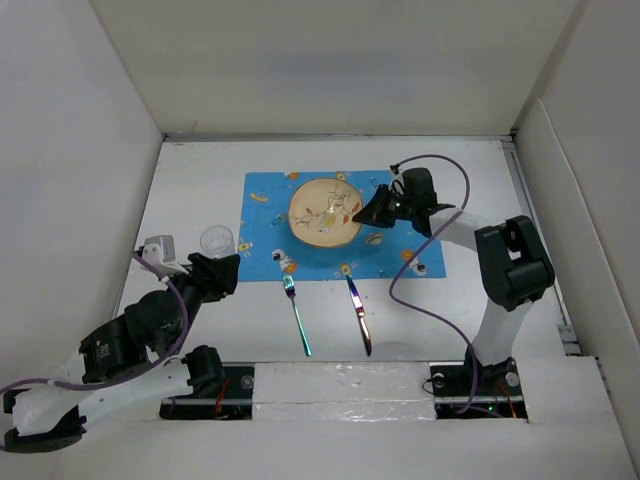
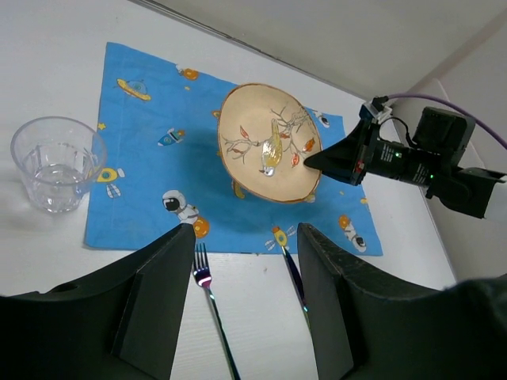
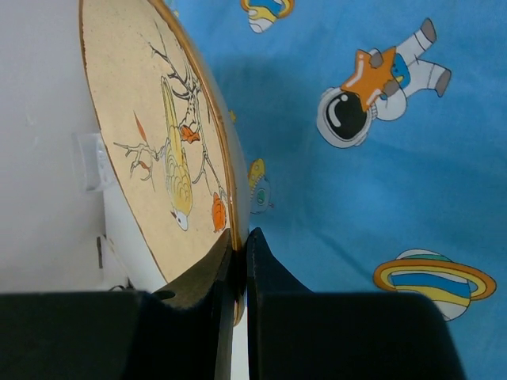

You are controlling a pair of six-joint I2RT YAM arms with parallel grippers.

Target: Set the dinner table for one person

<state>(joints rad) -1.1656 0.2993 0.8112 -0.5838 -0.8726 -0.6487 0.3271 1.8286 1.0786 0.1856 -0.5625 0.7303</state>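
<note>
My right gripper lowers the plate onto the placemat's middle below the gripper next and releases the plate's rim, because the plate still hangs tilted.
A tan plate with a bird print is held tilted above the blue cartoon placemat on the white dinner table. My right gripper is shut on the plate's right rim; it also shows in the left wrist view. My left gripper is open and empty near the placemat's front left, its fingers left of the fork and knife. A clear glass stands just left of the placemat, also in the left wrist view.
The fork and knife lie on the table in front of the placemat. White walls enclose the table on the left, back and right. A purple cable loops over the right arm.
</note>
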